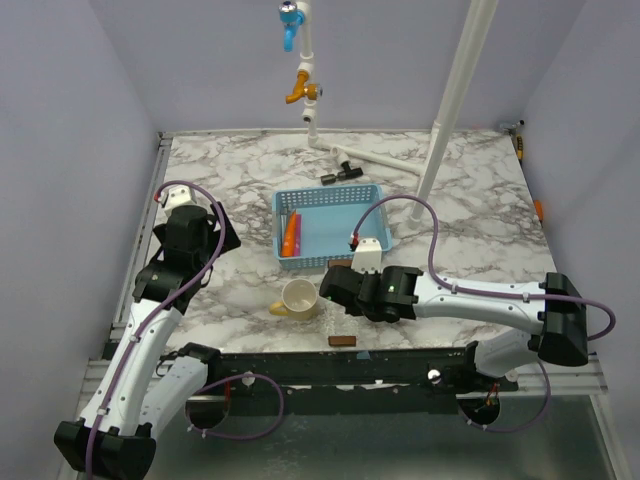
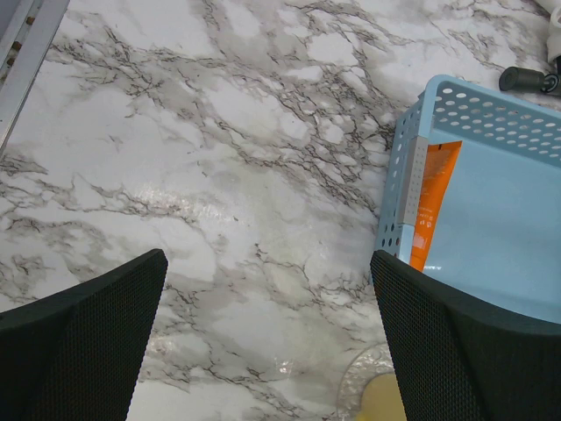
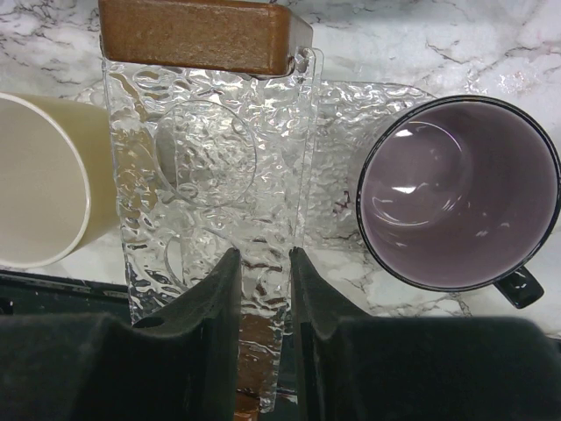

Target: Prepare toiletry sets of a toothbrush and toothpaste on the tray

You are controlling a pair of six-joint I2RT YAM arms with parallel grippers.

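The tray's near end overhangs the table's front edge, so my right gripper will next move outward toward the blue basket's near side (image 1: pixel 308 262) and release the tray.
The orange toothpaste tube (image 1: pixel 290 234) lies in a blue basket (image 1: pixel 335 194) at mid table; it also shows in the left wrist view (image 2: pixel 431 197). A slim pale stick (image 2: pixel 416 189) against the basket wall beside it looks like the toothbrush. A clear textured tray (image 3: pixel 210 158) with brown end handles (image 3: pixel 193 35) is held up in my right gripper near the front edge. My right gripper (image 3: pixel 263 254) (image 1: pixel 338 285) is shut on the tray's near end. My left gripper (image 2: pixel 267 351) (image 1: pixel 215 240) is open and empty over bare marble, left of the basket (image 2: pixel 399 175).
A cream cup (image 1: pixel 298 298) (image 3: pixel 35 175) stands left of the tray. A purple mug (image 3: pixel 460 193) stands right of it, on clear plastic. White pipes, a tap (image 1: pixel 303 90), a black fitting (image 1: pixel 335 177) and a slanted white pole (image 1: pixel 455 95) are at the back.
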